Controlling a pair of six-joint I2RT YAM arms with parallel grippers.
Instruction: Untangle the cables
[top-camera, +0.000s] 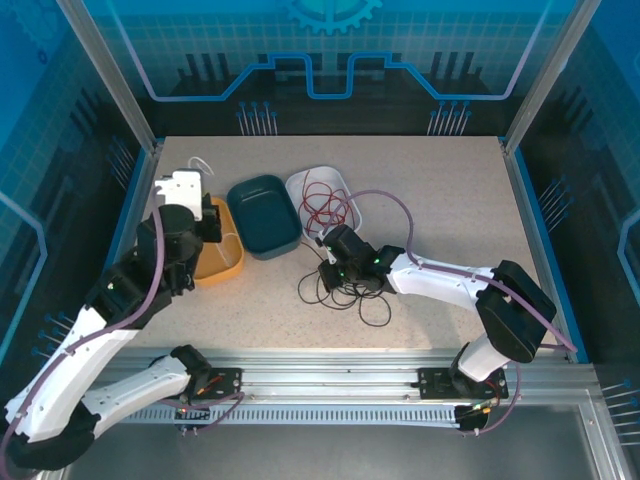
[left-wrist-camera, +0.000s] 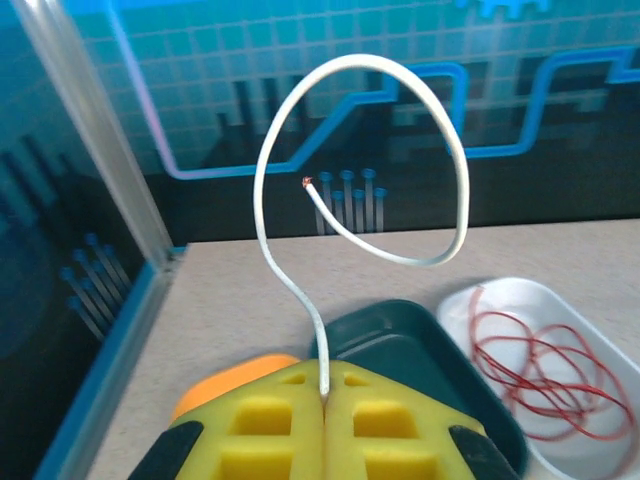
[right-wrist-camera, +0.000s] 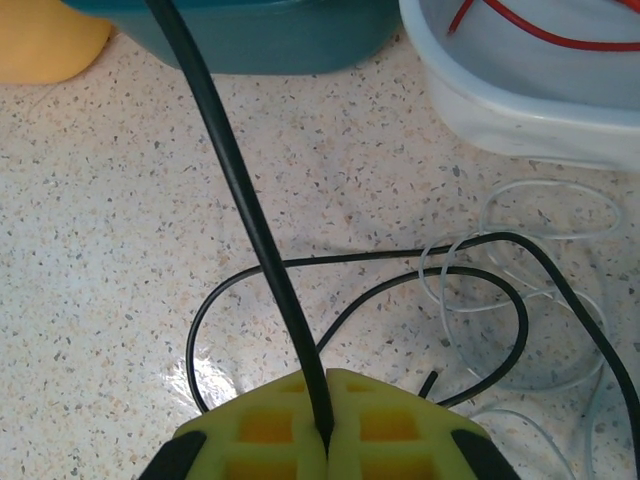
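Note:
The teal tray (top-camera: 264, 217) is empty, so the robot's left gripper should next swing across over it, tilt down and lower into it to release the white cable (top-camera: 200, 161).
My left gripper (left-wrist-camera: 326, 392) is shut on the end of the white cable (left-wrist-camera: 262, 190), which rises from the yellow pads and curls in a loop in the air. From above, this left gripper (top-camera: 190, 182) sits raised beyond the orange bowl, with the white cable (top-camera: 200, 161) at its tip. My right gripper (right-wrist-camera: 326, 435) is shut on a black cable (right-wrist-camera: 250, 210) that runs forward from the pads. More black cable (top-camera: 345, 292) lies looped on the table by the right gripper (top-camera: 335, 264). The red cable (top-camera: 325, 205) is coiled in the white tray (top-camera: 350, 185).
A teal tray (top-camera: 262, 213) stands between the orange bowl (top-camera: 222, 262) and the white tray. Thin pale wire loops (right-wrist-camera: 500, 310) lie among the black loops on the speckled tabletop. Glass walls with metal posts enclose the table.

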